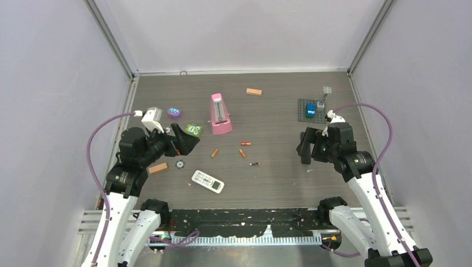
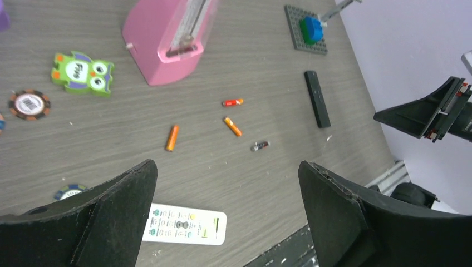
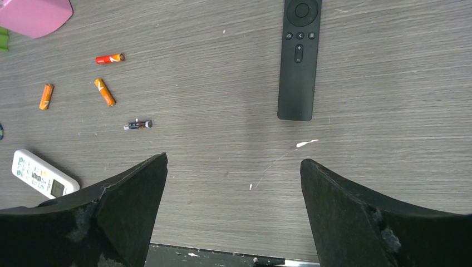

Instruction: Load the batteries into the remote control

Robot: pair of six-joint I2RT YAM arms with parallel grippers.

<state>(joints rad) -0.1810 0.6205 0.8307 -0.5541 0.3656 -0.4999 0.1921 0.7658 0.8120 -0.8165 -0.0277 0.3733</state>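
Observation:
I will next move my right gripper to the left in the top view, and turn and lower it over the white remote's screen end (image 1: 216, 186) (image 3: 58, 188), because that end is nearer.
Four small batteries lie loose mid-table: an orange one (image 1: 214, 152) (image 2: 172, 137), a second orange one (image 1: 242, 153) (image 2: 232, 126), a red one (image 1: 245, 143) (image 3: 109, 58) and a dark one (image 1: 254, 164) (image 3: 138, 124). A white remote (image 1: 207, 181) (image 2: 183, 225) lies buttons up near the front. A black remote (image 3: 299, 58) (image 2: 317, 98) lies on the right, hidden under the right arm in the top view. My left gripper (image 1: 189, 142) (image 2: 227, 167) is open and empty above the table, left of the batteries. My right gripper (image 1: 305, 147) (image 3: 234, 158) is open and empty over the right side.
A pink metronome (image 1: 221, 114) stands behind the batteries. A green owl (image 1: 194, 129), a purple piece (image 1: 175, 113) and a poker chip (image 1: 180, 164) are near the left gripper. Orange-tan blocks (image 1: 254, 92) (image 1: 158, 167) lie apart. A grey baseplate (image 1: 303, 114) sits at the back right.

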